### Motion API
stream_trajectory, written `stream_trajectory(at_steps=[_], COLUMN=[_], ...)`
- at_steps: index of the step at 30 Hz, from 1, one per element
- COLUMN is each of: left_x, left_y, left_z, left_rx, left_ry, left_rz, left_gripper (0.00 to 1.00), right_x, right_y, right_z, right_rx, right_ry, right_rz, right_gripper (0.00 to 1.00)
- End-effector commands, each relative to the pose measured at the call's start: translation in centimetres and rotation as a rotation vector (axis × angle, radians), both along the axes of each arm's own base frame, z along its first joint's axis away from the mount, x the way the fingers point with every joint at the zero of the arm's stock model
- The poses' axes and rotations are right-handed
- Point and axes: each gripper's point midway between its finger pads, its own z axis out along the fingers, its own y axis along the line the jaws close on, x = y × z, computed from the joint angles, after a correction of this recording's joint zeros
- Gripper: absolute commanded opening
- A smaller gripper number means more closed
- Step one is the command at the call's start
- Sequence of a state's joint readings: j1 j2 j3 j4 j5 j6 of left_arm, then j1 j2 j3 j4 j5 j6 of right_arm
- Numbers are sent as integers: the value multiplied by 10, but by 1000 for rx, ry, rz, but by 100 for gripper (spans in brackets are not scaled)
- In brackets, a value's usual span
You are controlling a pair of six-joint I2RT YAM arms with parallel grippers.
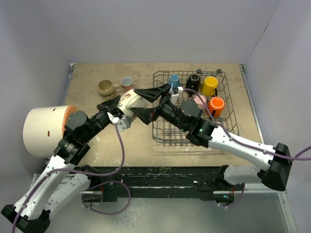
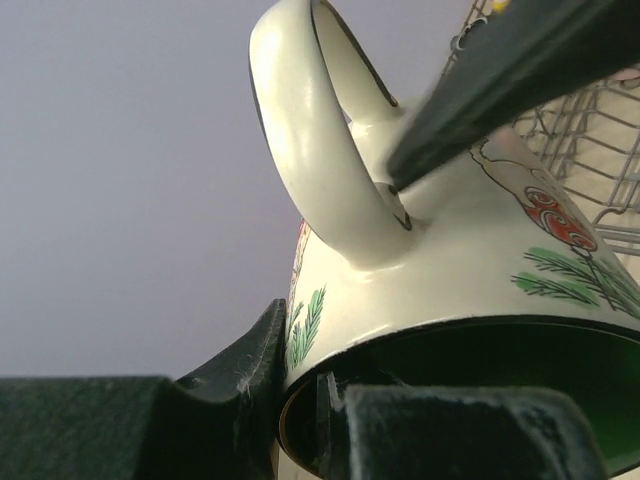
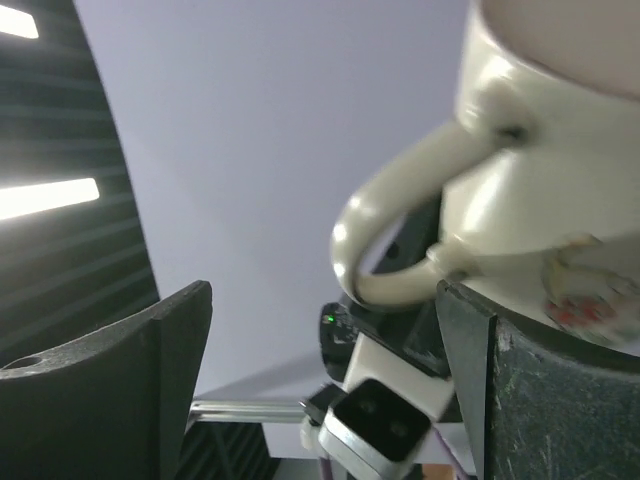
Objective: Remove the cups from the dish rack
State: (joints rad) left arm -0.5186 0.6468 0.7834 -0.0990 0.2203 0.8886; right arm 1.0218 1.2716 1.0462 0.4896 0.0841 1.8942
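The tabletop beside the dish rack has free space in front of the two mugs standing there. My left gripper will lower toward it next while turning the tipped cream mug upright, and let go of the mug's rim.
My left gripper (image 1: pixel 118 104) is shut on the rim of the bigger cream mug (image 1: pixel 132 100), which it holds above the table left of the dish rack (image 1: pixel 228 114). In the left wrist view one finger (image 2: pixel 232 385) is outside the mug (image 2: pixel 450 265) and one is inside its green interior. My right gripper (image 1: pixel 146 103) is open wide around the mug's far side. In the right wrist view its handle (image 3: pixel 385 250) lies between the fingers, and one finger (image 3: pixel 545 400) is against the body. Blue (image 1: pixel 173 79), black (image 1: pixel 194 78), yellow (image 1: pixel 210 86), pink (image 1: pixel 199 100) and orange (image 1: pixel 215 104) mugs sit in the rack.
A tan mug (image 1: pixel 106 88) and a salmon mug (image 1: pixel 127 82) stand on the table at the back left. A big cream cylinder with an orange face (image 1: pixel 46 130) lies at the left edge beside my left arm. Grey walls enclose the table.
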Motion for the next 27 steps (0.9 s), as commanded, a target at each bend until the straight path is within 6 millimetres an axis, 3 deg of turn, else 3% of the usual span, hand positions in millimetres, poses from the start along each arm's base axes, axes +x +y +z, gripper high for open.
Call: stream_trajectory(at_steps=[1,5,8,15,18,24,27], left_x=[-10,0,15,58,73,105,119], left_y=[21,18,9,-4,-8,-6,-5], left_z=[98,84,59,-16,-50,-109,-131], left_rx=[-145,-101,-22,132,175,273,297], left_ry=[-293,-226,-112,302,479,723,793], left_rz=[77,85,82,156,195,315,352], left_gripper=[0,0,0,0,0,0,0], right_x=[-7,-5,-2,17,20,26,30], right_y=[-17,-40,-66,-170,-203,-247,-258], right_z=[-28,-43,-58,-93,-102,-106,-109], right_rx=[-159,-276,-375,-736,-906,-1178,-1254], right_ry=[6,21,26,36,40,37,42], right_rz=[7,-27,-61,-258,-314,-398,-414], right_gripper=[97,100,100,100,100,100,100])
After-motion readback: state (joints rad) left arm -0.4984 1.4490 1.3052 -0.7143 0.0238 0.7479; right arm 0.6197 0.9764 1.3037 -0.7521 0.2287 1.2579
